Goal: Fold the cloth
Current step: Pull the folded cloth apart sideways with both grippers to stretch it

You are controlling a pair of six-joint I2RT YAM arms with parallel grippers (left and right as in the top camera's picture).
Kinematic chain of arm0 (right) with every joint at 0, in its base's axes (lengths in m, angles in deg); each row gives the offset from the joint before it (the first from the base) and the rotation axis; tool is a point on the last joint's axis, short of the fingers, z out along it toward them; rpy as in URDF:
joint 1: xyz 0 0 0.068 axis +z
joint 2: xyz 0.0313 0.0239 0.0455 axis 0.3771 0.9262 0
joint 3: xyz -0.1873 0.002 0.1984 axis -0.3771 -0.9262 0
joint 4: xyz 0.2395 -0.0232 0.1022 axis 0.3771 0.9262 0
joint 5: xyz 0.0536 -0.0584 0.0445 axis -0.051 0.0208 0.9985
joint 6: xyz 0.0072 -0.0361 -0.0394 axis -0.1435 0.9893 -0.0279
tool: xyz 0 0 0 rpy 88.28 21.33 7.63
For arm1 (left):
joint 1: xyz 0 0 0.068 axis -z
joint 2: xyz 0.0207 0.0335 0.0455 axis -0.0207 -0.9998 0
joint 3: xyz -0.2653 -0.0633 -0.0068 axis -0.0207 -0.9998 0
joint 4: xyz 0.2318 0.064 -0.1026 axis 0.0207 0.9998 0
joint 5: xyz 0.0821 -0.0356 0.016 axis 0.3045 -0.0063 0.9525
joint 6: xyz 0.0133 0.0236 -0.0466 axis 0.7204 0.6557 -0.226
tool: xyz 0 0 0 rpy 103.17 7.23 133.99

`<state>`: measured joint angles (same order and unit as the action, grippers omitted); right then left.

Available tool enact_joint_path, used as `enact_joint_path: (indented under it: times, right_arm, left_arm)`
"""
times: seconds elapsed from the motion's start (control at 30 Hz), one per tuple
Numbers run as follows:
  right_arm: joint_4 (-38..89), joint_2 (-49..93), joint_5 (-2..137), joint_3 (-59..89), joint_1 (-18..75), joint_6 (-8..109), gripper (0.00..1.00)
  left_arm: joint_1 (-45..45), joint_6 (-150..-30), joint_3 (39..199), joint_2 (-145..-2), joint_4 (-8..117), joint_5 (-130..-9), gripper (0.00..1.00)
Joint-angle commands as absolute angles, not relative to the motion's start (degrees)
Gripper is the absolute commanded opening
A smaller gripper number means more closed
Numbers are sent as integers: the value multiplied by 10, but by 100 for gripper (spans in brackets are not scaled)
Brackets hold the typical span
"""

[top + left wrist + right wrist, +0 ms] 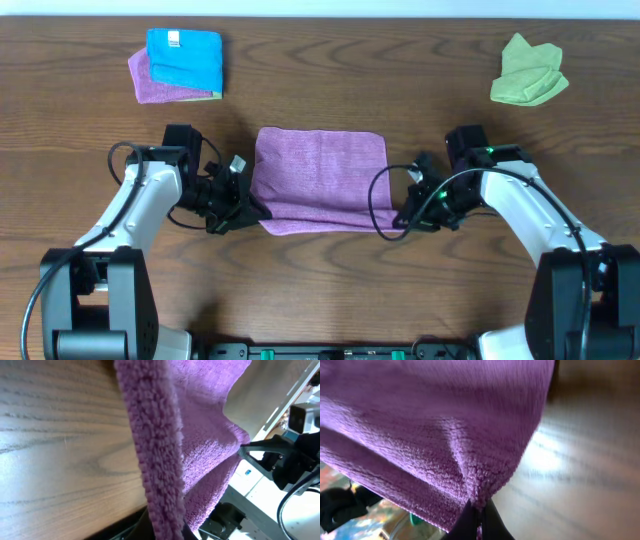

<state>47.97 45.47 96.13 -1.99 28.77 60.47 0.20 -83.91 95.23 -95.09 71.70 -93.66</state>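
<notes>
My right gripper moves the pinched near corner outward onto the flat far corner (380, 139) on the green cloth's side next, then lets go of it.
A purple cloth (320, 175) lies in the middle of the table, its near edge lifted. My left gripper (250, 210) is shut on the cloth's near left corner; in the left wrist view the cloth (165, 460) hangs from the jaws (165, 532). My right gripper (405, 222) is shut on the near right corner; in the right wrist view the cloth (435, 435) rises from the pinched jaws (479, 515). The far edge rests flat on the table.
A folded blue cloth (185, 58) lies on a folded purple cloth (148, 80) at the far left. A crumpled green cloth (528, 72) lies at the far right. The wooden table (320, 290) runs to the near edge.
</notes>
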Motion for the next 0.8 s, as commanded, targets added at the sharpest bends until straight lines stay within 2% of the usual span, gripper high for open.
enact_joint_path:
  times: [0.0,0.4,0.57,0.77]
  right_arm:
    - [447,444,963,-15,286,592,1]
    - [245,444,951,-15,289,513,1]
    - [147,444,896,-15,320,464,2]
    - [109,444,815,-15,356,458,1]
  left_arm:
    - [-8,-835,962,-945,704,-912,6]
    - [-8,-933,962,-946,548,-876,6]
    - [-8,-965,962,-959,474,-849,6]
    - [-6,-997,962,-994,383,-838,6]
